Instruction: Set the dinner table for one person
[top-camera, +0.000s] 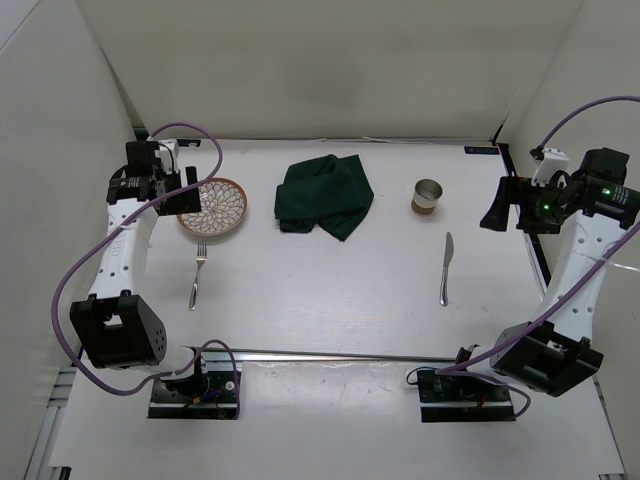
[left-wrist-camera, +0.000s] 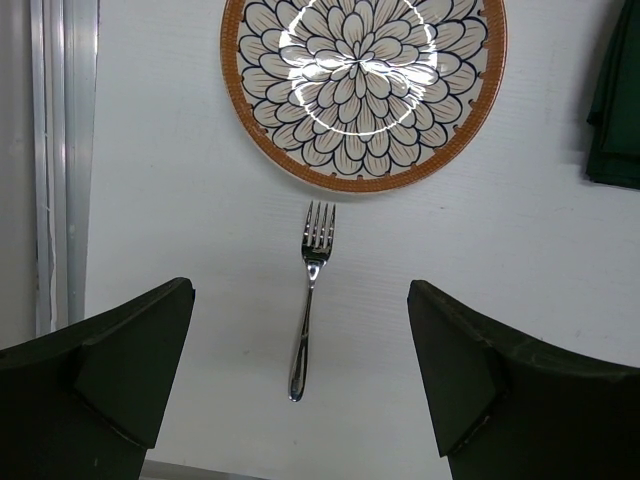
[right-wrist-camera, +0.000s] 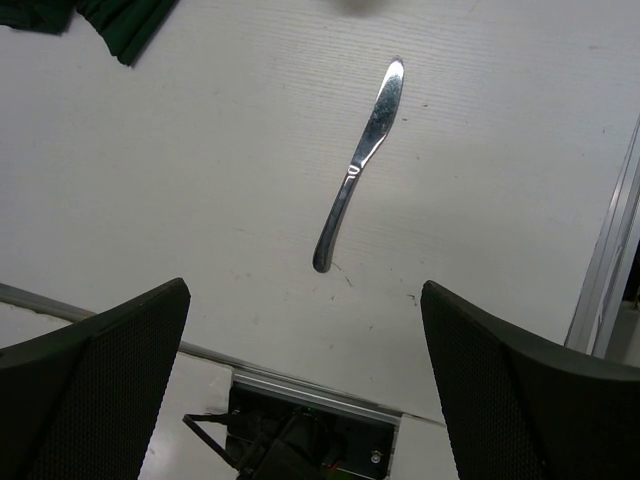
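I will next move my left gripper over the plate in between, then down onto the green cloth's plate-side corner, below it and to its right in the top view.
The white dinner table (top-camera: 330, 280) holds a flower-patterned plate (top-camera: 212, 208) with an orange rim at the left, a fork (top-camera: 196, 277) just in front of it, a crumpled dark green cloth (top-camera: 325, 195) at the back middle, a small metal cup (top-camera: 427, 196) and a knife (top-camera: 446, 268) at the right. My left gripper (top-camera: 190, 192) is open and empty, raised at the plate's left edge; its view shows the plate (left-wrist-camera: 363, 85) and fork (left-wrist-camera: 308, 297). My right gripper (top-camera: 497, 212) is open and empty, raised right of the cup; its view shows the knife (right-wrist-camera: 358, 165).
White walls enclose the table on three sides. Purple cables loop from both arms. The arm bases (top-camera: 195, 385) sit beyond a metal rail (top-camera: 330, 355) at the table's near edge. A corner of the green cloth (left-wrist-camera: 615, 100) shows in the left wrist view.
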